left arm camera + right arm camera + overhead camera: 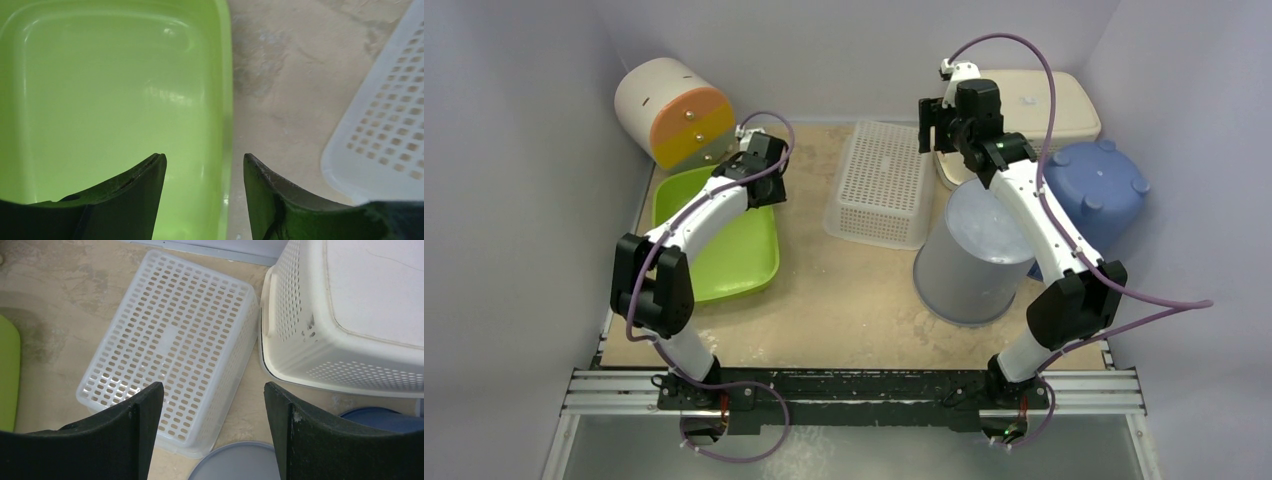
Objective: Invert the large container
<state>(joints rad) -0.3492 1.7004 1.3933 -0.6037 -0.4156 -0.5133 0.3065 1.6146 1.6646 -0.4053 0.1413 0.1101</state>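
I will lower my left gripper onto the green container's rim [775, 221] [227, 170] facing the white basket and close it, because that rim already runs between its open fingers.
A wide green container [724, 255] lies open side up on the left of the table; in the left wrist view its smooth inside [100, 90] fills the left half. My left gripper [769, 192] hangs open just above its right rim, one finger over the inside and one over the table, nothing between them [205, 160]. A tall grey bin [974, 255] stands base up at the right. My right gripper [939, 125] is open and empty, high over the back of the table [214, 390]. Which of these is the large container I cannot tell.
A white perforated basket [879, 185] lies bottom up in the middle. A cream basket [1034, 105] sits bottom up at the back right, with a blue bucket [1094, 190] base up in front of it. A cream and orange drum [674, 110] leans in the back left corner.
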